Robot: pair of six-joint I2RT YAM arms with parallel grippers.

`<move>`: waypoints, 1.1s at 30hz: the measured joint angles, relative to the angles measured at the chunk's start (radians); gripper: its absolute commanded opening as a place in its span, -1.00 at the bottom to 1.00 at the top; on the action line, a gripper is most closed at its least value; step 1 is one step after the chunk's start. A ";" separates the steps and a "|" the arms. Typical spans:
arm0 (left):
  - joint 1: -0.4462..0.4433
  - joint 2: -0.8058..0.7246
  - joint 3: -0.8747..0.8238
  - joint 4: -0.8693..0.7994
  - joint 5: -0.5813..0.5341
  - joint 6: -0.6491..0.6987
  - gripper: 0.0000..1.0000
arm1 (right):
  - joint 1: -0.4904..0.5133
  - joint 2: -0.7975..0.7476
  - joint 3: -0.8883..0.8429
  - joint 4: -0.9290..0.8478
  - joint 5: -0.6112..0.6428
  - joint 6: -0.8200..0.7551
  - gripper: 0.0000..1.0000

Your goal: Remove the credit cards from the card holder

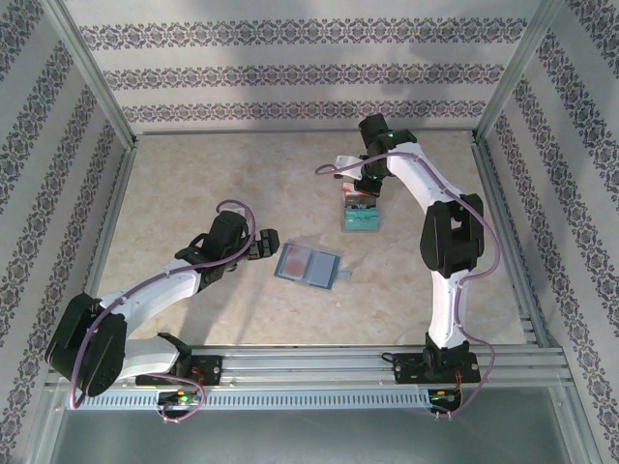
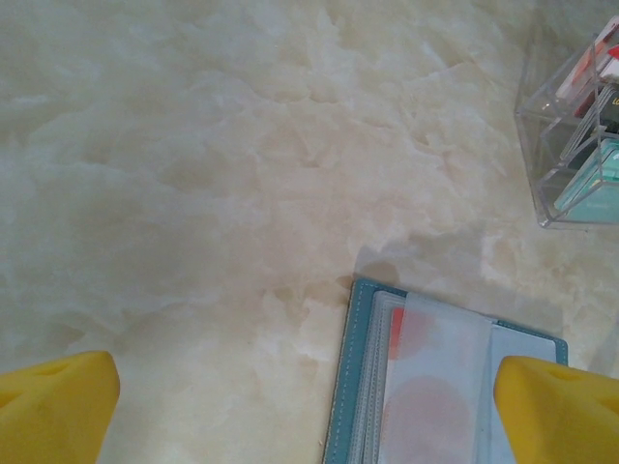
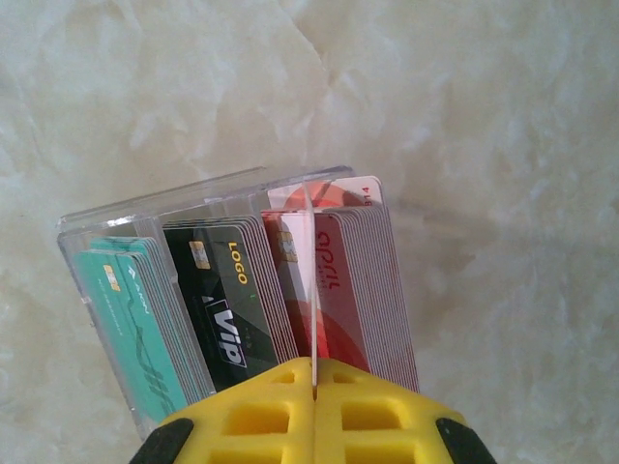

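Note:
The red section's edge by the black cards is below, so the robot's right gripper next needs to bring the upright card down there, alongside the red stack, and let go of it.
The card holder [image 1: 309, 264] lies open on the table, teal outside with clear pockets; a red-orange credit card [image 2: 398, 329] shows through a pocket. My left gripper [image 1: 259, 246] hovers just left of it, open, its yellow fingertips [image 2: 58, 401] wide apart over the holder's [image 2: 368, 387] left edge. At the back, my right gripper [image 1: 363, 193] is shut on one thin card [image 3: 310, 271], seen edge-on, held upright in the red section of a clear box [image 3: 97, 227].
The clear plastic box [image 1: 361, 217] holds upright stacks of teal [image 3: 131, 319], black [image 3: 227, 300] and red [image 3: 358, 290] cards. The box [image 2: 566, 145] stands behind the holder, slightly to its right. Metal frame rails and patterned walls enclose the marble table.

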 measured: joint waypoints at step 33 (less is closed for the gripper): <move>0.010 0.014 0.000 0.002 0.033 0.000 0.99 | -0.013 0.088 0.065 -0.044 0.018 0.013 -1.00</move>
